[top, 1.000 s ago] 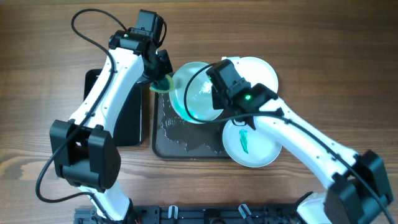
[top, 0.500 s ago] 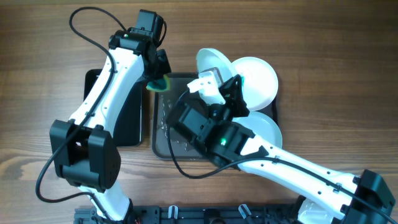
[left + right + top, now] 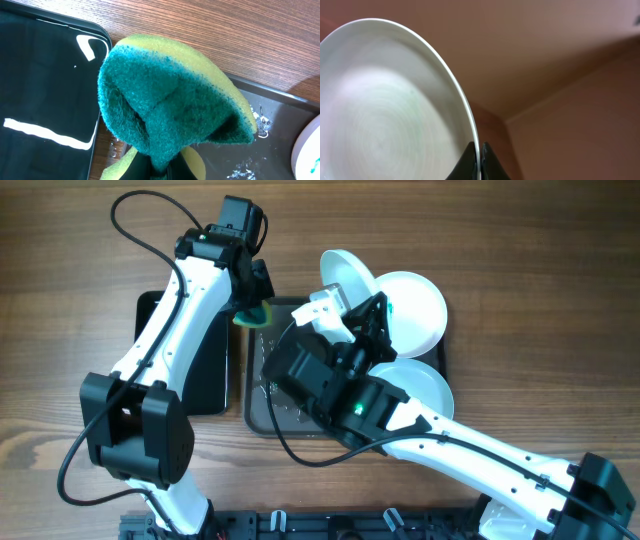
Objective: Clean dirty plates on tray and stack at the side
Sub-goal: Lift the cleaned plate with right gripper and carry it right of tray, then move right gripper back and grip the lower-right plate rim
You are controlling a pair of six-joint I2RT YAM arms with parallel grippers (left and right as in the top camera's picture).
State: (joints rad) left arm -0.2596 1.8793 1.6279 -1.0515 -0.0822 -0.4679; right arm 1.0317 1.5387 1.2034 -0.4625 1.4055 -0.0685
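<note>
My right gripper is going to swing the plate to the right in the overhead view next and then lower it onto the bare wood (image 3: 512, 350) beside the tray, because there is space there.
My right gripper (image 3: 345, 310) is shut on the rim of a white plate (image 3: 345, 277), held lifted and tilted on edge over the far side of the dark tray (image 3: 262, 415); in the right wrist view the plate (image 3: 385, 110) fills the left, with the jaws (image 3: 479, 162) pinching its edge. My left gripper (image 3: 252, 302) is shut on a green and yellow sponge (image 3: 257, 314) at the tray's far left corner; the sponge (image 3: 170, 100) fills the left wrist view. Two more white plates lie on the tray, one at the back right (image 3: 415, 305) and one at the front right (image 3: 425, 385).
A black tray (image 3: 205, 370) lies left of the dark tray; its glossy surface (image 3: 45, 95) shows in the left wrist view. White foam residue (image 3: 270, 385) streaks the dark tray's floor. My right arm (image 3: 420, 430) crosses the tray's front half.
My right arm swung round and lifted the plate from lying over the tray to tilted on edge at the far side. The left gripper with the sponge stayed put.
</note>
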